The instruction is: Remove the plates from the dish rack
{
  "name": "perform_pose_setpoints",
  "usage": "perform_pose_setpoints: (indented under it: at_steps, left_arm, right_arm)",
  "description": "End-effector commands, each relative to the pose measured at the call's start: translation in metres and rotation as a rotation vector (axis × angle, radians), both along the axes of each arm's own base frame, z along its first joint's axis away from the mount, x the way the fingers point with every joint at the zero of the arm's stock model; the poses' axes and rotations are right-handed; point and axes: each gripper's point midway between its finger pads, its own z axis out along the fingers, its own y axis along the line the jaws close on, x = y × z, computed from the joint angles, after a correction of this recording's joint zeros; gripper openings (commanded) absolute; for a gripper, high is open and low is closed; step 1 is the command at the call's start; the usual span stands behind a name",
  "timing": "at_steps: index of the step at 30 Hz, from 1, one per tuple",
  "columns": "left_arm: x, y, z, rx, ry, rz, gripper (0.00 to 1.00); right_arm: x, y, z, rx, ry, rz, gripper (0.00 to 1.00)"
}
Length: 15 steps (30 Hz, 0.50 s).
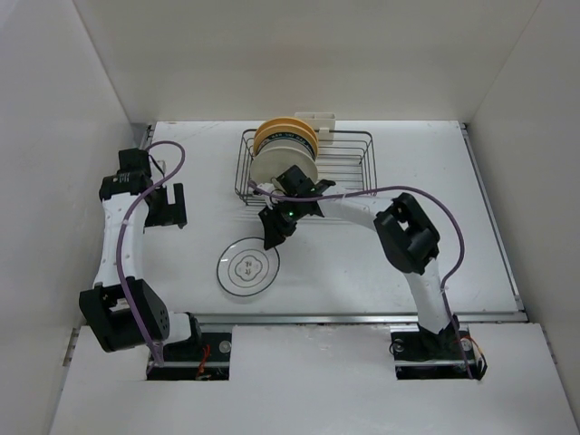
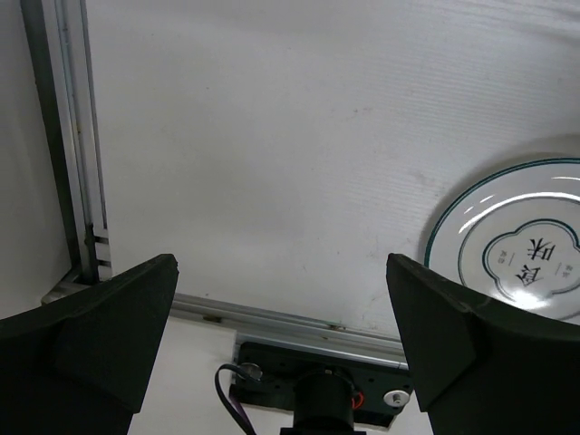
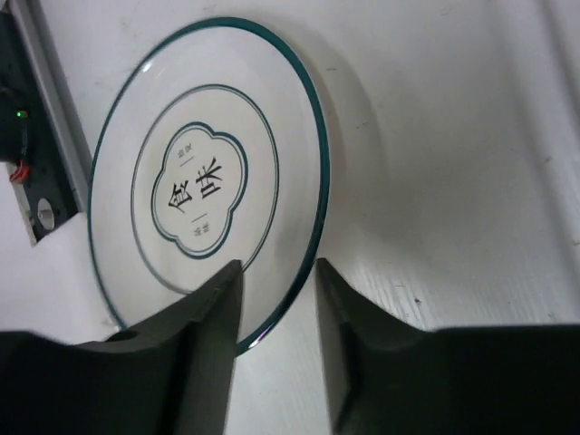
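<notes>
My left gripper will next swing outward and to the right in the top view to the cream plate's nearest rim, as that plate stands frontmost in the dish rack [image 1: 352, 172].
A white plate [image 1: 247, 266] with a thin dark-teal ring and a centre emblem is tilted in front of the dish rack [image 1: 352, 172], its edge at the right gripper raised off the table. My right gripper [image 1: 272, 237] is low at the plate's far edge. In the right wrist view this plate [image 3: 199, 181] has its rim between the jaws of the right gripper [image 3: 276, 267], which stand apart with a gap beside the rim. Standing upright in the rack are a yellow-orange plate [image 1: 286, 130] and a cream plate [image 1: 285, 165]. The left gripper [image 1: 168, 207] hangs wide open and empty at the left [image 2: 281, 272].
A white plastic holder [image 1: 319, 120] is clipped to the rack's far side. The table's metal front rail [image 2: 299, 317] and left rail [image 2: 77, 163] border the surface. White walls enclose the table on three sides.
</notes>
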Motion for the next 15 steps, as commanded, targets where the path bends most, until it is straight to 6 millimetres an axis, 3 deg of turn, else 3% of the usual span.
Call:
perform_pose_setpoints:
  at_steps: [1, 2, 3, 6, 7, 9, 10, 12, 13, 14, 15]
  left_arm:
    - [-0.005, -0.003, 0.009, -0.003, -0.02, -0.025, 1.0]
    - [-0.003, -0.005, 0.011, -0.013, -0.032, -0.031, 1.0]
    - [-0.002, -0.006, 0.009, -0.02, -0.022, -0.044, 1.0]
    - [0.014, -0.018, 0.018, -0.018, -0.051, -0.149, 0.99]
    - [0.019, -0.025, 0.02, -0.024, -0.059, -0.194, 0.97]
    - [0.04, -0.046, 0.035, -0.033, -0.098, -0.313, 0.95]
    - [0.049, -0.055, 0.041, -0.039, -0.116, -0.342, 0.95]
    - [0.08, -0.068, 0.058, -0.026, -0.166, -0.399, 0.92]
    - [0.092, -0.087, 0.064, -0.02, -0.187, -0.466, 0.9]
    - [0.102, -0.097, 0.068, -0.012, -0.196, -0.492, 0.89]
    - [0.118, -0.104, 0.086, 0.02, -0.246, -0.518, 0.89]
  right_arm:
    - [0.016, 0.008, 0.015, 0.011, -0.094, -0.034, 0.48]
    - [0.019, 0.009, 0.021, 0.021, -0.109, -0.046, 0.59]
    - [0.021, 0.009, 0.034, 0.036, -0.135, -0.054, 0.63]
    - [0.026, 0.007, 0.06, 0.058, -0.193, -0.077, 0.68]
    - [0.027, 0.006, 0.08, 0.082, -0.227, -0.086, 0.68]
    - [0.031, 0.001, 0.103, 0.114, -0.252, -0.106, 0.7]
    - [0.037, -0.005, 0.13, 0.158, -0.29, -0.131, 0.7]
    - [0.042, -0.017, 0.149, 0.183, -0.3, -0.183, 0.72]
    - [0.055, -0.03, 0.155, 0.186, -0.319, -0.24, 0.73]
    - [0.058, -0.041, 0.175, 0.207, -0.342, -0.28, 0.73]
    - [0.064, -0.049, 0.183, 0.218, -0.34, -0.325, 0.74]
